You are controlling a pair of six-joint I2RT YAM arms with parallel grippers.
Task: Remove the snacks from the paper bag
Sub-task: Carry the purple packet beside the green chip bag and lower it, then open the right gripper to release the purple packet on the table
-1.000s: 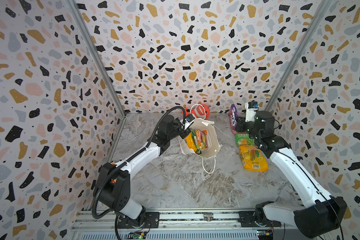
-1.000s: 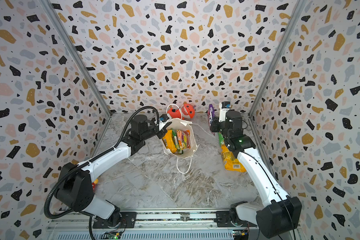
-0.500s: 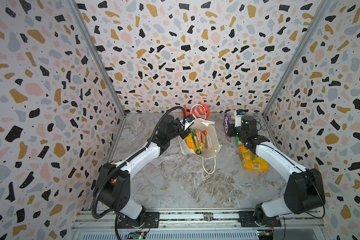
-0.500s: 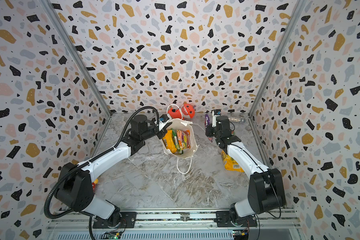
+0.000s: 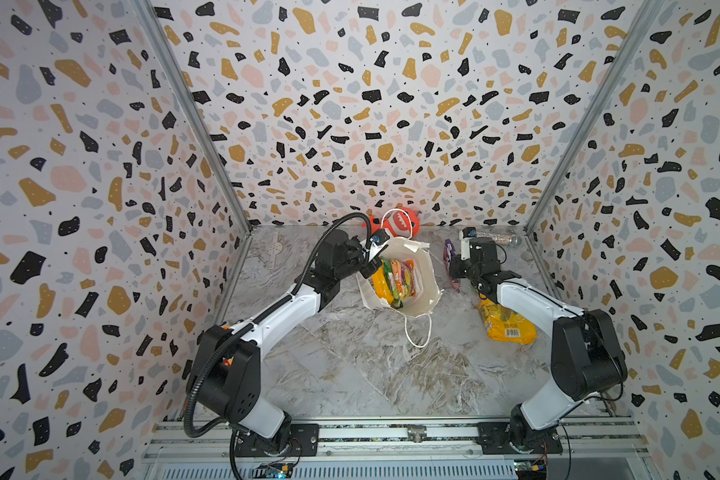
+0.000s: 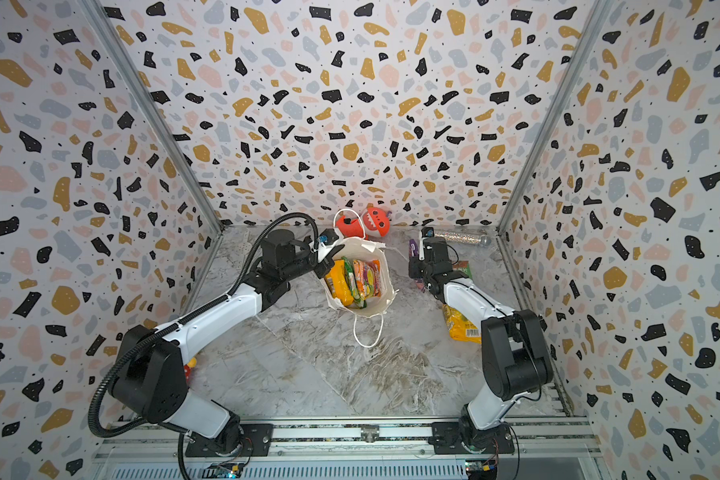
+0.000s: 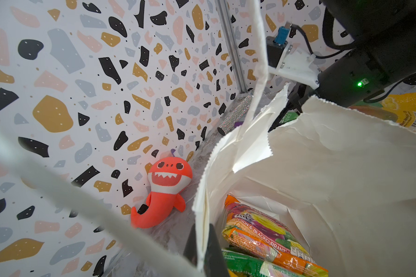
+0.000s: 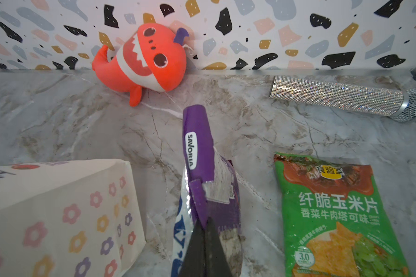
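Observation:
My right gripper needs to lower next and release the purple packet in the clear space below it, on the bare tabletop between bag (image 5: 427,286) and green packet.
The white paper bag (image 5: 427,286) (image 6: 385,286) stands open mid-table, its flower-ring side (image 8: 58,203) showing in the right wrist view. Several snacks (image 5: 395,278) (image 6: 356,278) (image 7: 262,230) lie inside it, orange, green and yellow. My left gripper (image 5: 368,266) (image 6: 325,266) (image 7: 203,230) is shut on the bag's left rim. My right gripper (image 5: 454,270) (image 6: 414,270) (image 8: 204,221) is shut on a purple packet (image 5: 449,257) (image 6: 413,249) (image 8: 198,148), held on edge to the bag's right. A green packet (image 8: 334,208) (image 6: 462,268) and an orange-yellow packet (image 5: 504,324) (image 6: 460,326) lie flat on the table under the right arm.
A red-orange shark plush (image 5: 400,222) (image 6: 375,220) (image 7: 163,191) (image 8: 142,60) leans on the back wall behind the bag. A glittery silver tube (image 5: 495,237) (image 6: 460,237) (image 8: 334,97) lies in the back right corner. One white cord handle (image 5: 418,332) trails toward the front.
My right arm has folded back and carried the purple packet left and nearer, down beside the bag. The left gripper and the bag have stayed put.

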